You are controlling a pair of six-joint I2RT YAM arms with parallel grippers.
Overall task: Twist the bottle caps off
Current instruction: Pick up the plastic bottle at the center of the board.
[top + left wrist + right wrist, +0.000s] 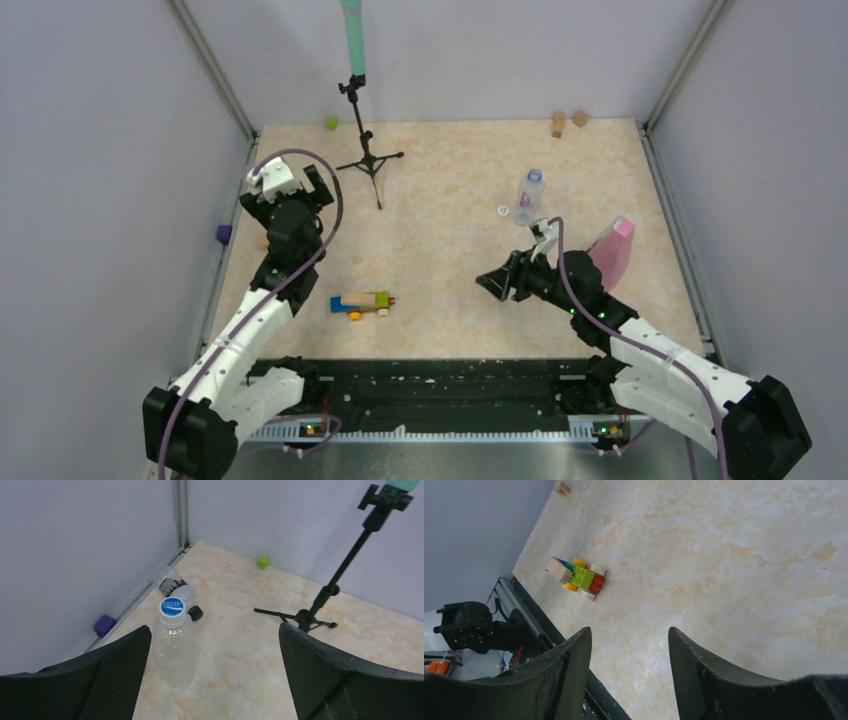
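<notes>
My left gripper shifts to the left in the top view next and comes down around the upright clear bottle's neck (172, 629), as its blue-and-white cap sits nearer one finger.
In the left wrist view a clear bottle (172, 647) stands upright with a blue-and-white cap (172, 607) on it, just ahead of my left finger. Behind it lies a second clear bottle (172, 583) with a dark label, and a black cap (196, 613) is on its neck. My left gripper (215, 630) is wide open and holds nothing. In the top view a third bottle (528, 195) with a pinkish label sits at the right, with a small white cap (503, 210) loose beside it. My right gripper (495, 283) hovers nearer, open and holding nothing (629, 632).
A black tripod (370, 160) stands at the back left. A toy block car (362, 302) lies in the near middle. A pink wedge (613, 250) sits beside the right arm. A purple block (104, 625), a green block (331, 123) and tan blocks (557, 125) lie along the walls.
</notes>
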